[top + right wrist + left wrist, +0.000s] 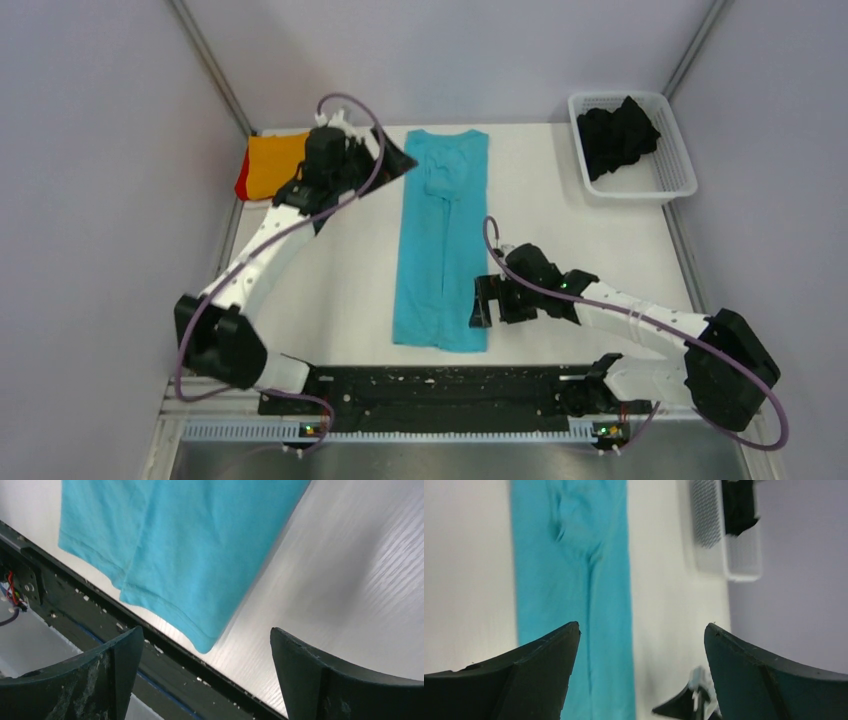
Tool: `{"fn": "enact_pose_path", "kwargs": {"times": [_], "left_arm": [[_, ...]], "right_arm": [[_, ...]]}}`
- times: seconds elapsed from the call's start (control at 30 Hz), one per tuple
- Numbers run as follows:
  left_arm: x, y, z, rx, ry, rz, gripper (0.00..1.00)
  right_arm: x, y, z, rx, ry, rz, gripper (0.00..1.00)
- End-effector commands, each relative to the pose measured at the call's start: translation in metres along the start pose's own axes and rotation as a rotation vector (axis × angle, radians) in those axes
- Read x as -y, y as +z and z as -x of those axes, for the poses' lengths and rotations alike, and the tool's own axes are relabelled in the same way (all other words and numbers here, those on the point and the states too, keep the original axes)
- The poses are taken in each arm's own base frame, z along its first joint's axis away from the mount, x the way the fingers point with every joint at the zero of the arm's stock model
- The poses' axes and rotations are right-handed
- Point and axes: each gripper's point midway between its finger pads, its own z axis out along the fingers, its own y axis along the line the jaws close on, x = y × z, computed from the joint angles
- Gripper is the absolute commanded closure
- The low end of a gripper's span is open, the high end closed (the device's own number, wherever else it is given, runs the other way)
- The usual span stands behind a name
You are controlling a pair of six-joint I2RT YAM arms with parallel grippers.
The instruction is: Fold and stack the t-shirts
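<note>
My left gripper moves back along the folded t-shirt and down onto the hem's loose corner next, as my right gripper already stands beside the other.
The turquoise t-shirt lies on the table, folded lengthwise into a long strip with its collar at the far end; it also shows in the left wrist view and the right wrist view. My left gripper is open and empty, just left of the collar end. My right gripper is open and empty, beside the strip's near right corner. The folded orange t-shirt lies on the red t-shirt at the far left. The black t-shirt is crumpled in the basket.
The white mesh basket stands at the far right corner and shows in the left wrist view. A black rail runs along the table's near edge, close to the shirt's hem. Grey walls enclose the table.
</note>
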Motion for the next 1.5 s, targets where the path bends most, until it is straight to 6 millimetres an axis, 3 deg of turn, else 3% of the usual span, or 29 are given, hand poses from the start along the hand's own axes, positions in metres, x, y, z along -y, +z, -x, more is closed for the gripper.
{"fn": "enact_pose_path", "kwargs": {"times": [0.0, 0.1, 0.23, 0.37, 0.47, 0.73, 0.87, 1.07, 1.47], "left_arm": [[-0.086, -0.058, -0.107, -0.253, 0.006, 0.218, 0.01], [-0.115, -0.107, -0.159, -0.391, 0.018, 0.293, 0.03], [-0.127, -0.152, -0.212, -0.536, -0.022, 0.271, 0.02], [-0.145, -0.168, -0.257, -0.623, -0.092, 0.249, 0.07], [-0.142, -0.170, -0.276, -0.683, -0.141, 0.180, 0.16], [-0.148, -0.172, -0.310, -0.772, -0.189, 0.146, 0.27], [-0.156, -0.167, -0.319, -0.787, -0.190, 0.168, 0.40], [-0.169, -0.151, -0.317, -0.764, -0.183, 0.226, 0.58], [-0.172, -0.141, -0.324, -0.805, -0.188, 0.214, 0.67]], "right_arm": [[-0.016, -0.002, -0.021, -0.048, 0.090, 0.025, 0.05], [-0.018, 0.001, -0.035, -0.081, 0.173, -0.003, 0.08], [-0.010, 0.007, -0.041, -0.051, 0.293, -0.067, 0.17], [-0.003, 0.014, -0.041, -0.010, 0.361, -0.101, 0.30], [-0.006, 0.019, -0.042, -0.005, 0.391, -0.091, 0.37], [-0.009, 0.030, -0.059, -0.037, 0.405, -0.148, 0.52], [-0.007, 0.031, -0.066, -0.039, 0.428, -0.165, 0.54], [-0.002, 0.032, -0.068, -0.022, 0.437, -0.189, 0.59], [0.004, 0.032, -0.073, -0.027, 0.448, -0.212, 0.63]]}}
